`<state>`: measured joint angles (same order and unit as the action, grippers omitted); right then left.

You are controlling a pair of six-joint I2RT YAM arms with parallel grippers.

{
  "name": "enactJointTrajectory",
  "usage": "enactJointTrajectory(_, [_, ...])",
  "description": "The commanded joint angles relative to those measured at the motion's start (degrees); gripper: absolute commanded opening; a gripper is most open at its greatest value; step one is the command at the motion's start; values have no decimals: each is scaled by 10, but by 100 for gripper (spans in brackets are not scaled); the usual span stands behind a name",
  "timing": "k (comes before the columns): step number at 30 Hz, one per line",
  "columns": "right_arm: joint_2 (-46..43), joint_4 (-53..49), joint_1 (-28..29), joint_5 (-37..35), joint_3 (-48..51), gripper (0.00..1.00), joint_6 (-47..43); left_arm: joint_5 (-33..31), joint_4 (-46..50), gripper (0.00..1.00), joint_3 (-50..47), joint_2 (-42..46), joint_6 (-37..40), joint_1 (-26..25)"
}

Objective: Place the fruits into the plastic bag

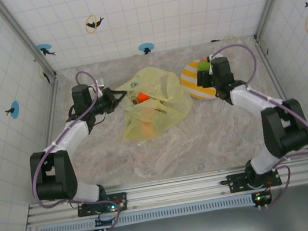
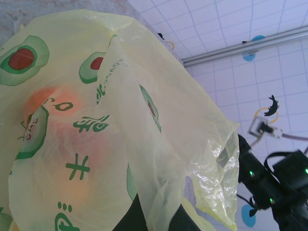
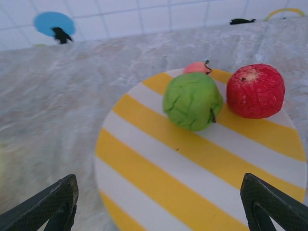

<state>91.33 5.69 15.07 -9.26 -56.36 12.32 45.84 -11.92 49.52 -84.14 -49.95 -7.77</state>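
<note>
The green fruit is nearest on the plate. My right gripper moves outward and down next until its fingers straddle that fruit, then closes.
The yellow-green plastic bag lies mid-table, with an orange fruit showing at its mouth. My left gripper is shut on the bag's left edge. In the left wrist view a fold of the bag runs down between the dark fingers, and orange fruit shapes glow through the film. My right gripper stands open above the striped plate. Ahead of it on the plate sit a green fruit, a red fruit and a pink one behind them.
The plate sits right of the bag near the back wall. Tiled walls enclose the table on three sides. The right arm shows beyond the bag in the left wrist view. Bare marbled tabletop lies in front of the bag.
</note>
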Motion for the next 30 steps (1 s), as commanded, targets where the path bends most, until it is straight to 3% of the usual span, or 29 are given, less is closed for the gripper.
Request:
enactJointTrajectory(1, [58,-2,-9,-47,-63,89,-15,1,6,0,0,-1,8,4])
enactJointTrajectory(13, [244,-80,-13,-111,-261,89,-44,1,7,0,0,0,9,4])
enactJointTrajectory(30, [361,-139,-12,-110,-380,89,-82,3,6,0,0,-1,7,4])
